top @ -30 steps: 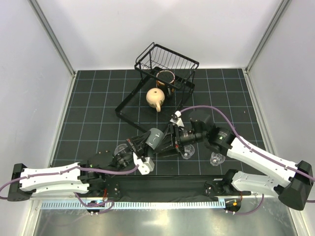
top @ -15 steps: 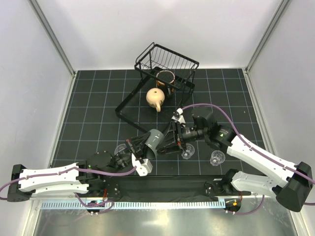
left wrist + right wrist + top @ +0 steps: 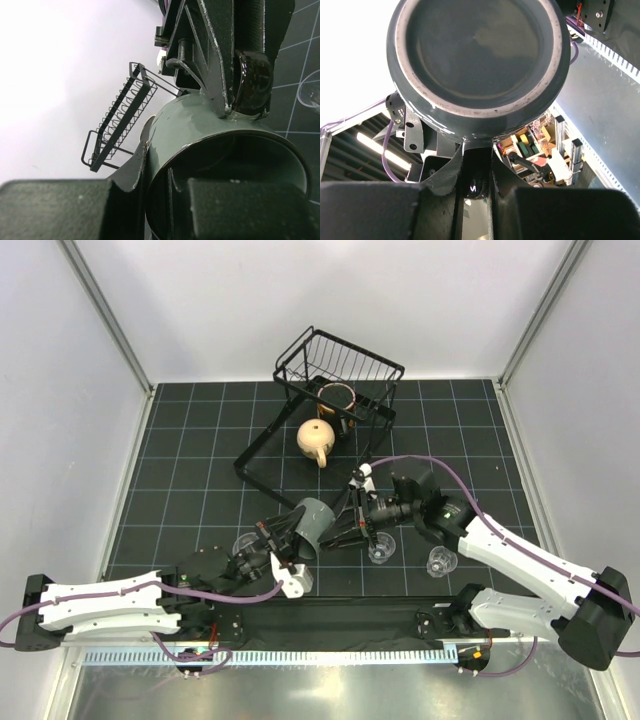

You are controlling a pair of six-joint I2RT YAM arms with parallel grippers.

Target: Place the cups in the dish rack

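Note:
My right gripper needs to move outward next, turn downward and release the grey mug in the open rack space beside the beige mug, since that space is outward of it.
The grey handled mug hangs tilted above the mat between both arms. My left gripper is shut on its rim, one finger inside and one outside. My right gripper is shut on the mug's handle, with the mug's base facing its camera. The black dish rack stands at the back and holds a brown-rimmed cup. A round beige mug sits on its lower frame. The rack also shows in the left wrist view.
Clear glass tumblers stand on the mat: one under the right wrist, one to its right and one beside the left arm. A glass rim shows in the left wrist view. White walls enclose the mat.
The grey mug has shifted slightly up and turned a little between the two grippers. The right wrist has drawn slightly away from it. Both grippers keep their hold.

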